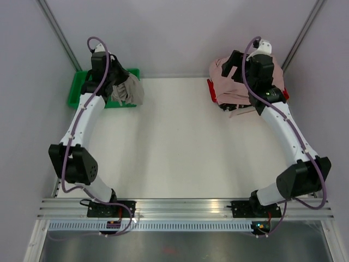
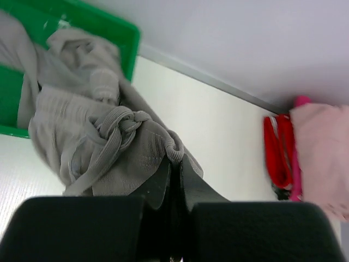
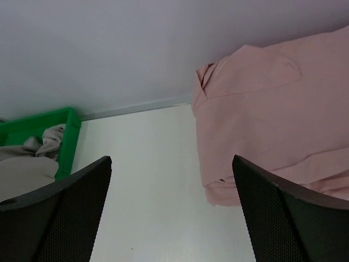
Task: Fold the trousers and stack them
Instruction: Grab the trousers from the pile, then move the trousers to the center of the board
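My left gripper moves up high next, then back and down over the open white table, because part of the trousers still lies in the green bin.
The grey-beige trousers hang bunched from my left gripper, spilling over the right rim of the green bin. In the left wrist view the left gripper is shut on a rolled edge of the trousers, close to their knotted drawstring. Part of the cloth still lies in the green bin. My right gripper is open with nothing between its fingers, above the white table beside the pink pile. From there the trousers show at the far left.
A heap of pale pink garments lies on a red bin at the back right, under my right arm; the pink garments fill the right of that wrist's view. Grey walls close the back and sides.
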### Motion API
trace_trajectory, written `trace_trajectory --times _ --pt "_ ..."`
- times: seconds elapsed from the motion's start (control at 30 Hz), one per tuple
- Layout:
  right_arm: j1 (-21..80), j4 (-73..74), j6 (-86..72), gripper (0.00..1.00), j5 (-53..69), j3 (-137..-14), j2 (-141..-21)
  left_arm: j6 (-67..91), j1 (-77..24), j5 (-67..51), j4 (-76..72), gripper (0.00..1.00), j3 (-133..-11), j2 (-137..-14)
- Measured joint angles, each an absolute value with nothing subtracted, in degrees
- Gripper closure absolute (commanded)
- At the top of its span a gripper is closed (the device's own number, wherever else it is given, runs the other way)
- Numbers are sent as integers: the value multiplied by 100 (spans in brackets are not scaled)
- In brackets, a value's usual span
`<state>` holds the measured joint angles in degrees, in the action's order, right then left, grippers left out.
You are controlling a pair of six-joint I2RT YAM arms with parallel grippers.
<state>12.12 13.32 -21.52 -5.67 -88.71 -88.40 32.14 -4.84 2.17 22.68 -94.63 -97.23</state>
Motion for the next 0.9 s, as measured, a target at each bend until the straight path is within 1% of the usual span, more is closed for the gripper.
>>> trace_trajectory --times 0.1,0.17,0.33,0.6,0.73,0.9 --pt "1197 1297 -2067 2 -670 -8436 -8162 2899 -858 113 2215 98 -9450 -9076" --pt "1186 1306 -2016 2 -884 -8206 -7754 2617 -1238 95 2283 98 -9701 -8818" --pt "1050 1883 -2036 2 -1627 -8088 -7142 2139 -2475 -176 2392 98 -10674 -8576" --pt "910 2624 -2132 2 -2014 -7540 -6001 2091 -4191 -489 2443 98 -11096 -8036" --pt "913 2934 -2340 2 -2106 -7402 -5489 2091 -4412 -471 2519 98 -10862 -7804" --pt "913 3111 -2418 2 -2099 -7185 -5057 2102 -4397 -392 2344 98 -9443 -7220"
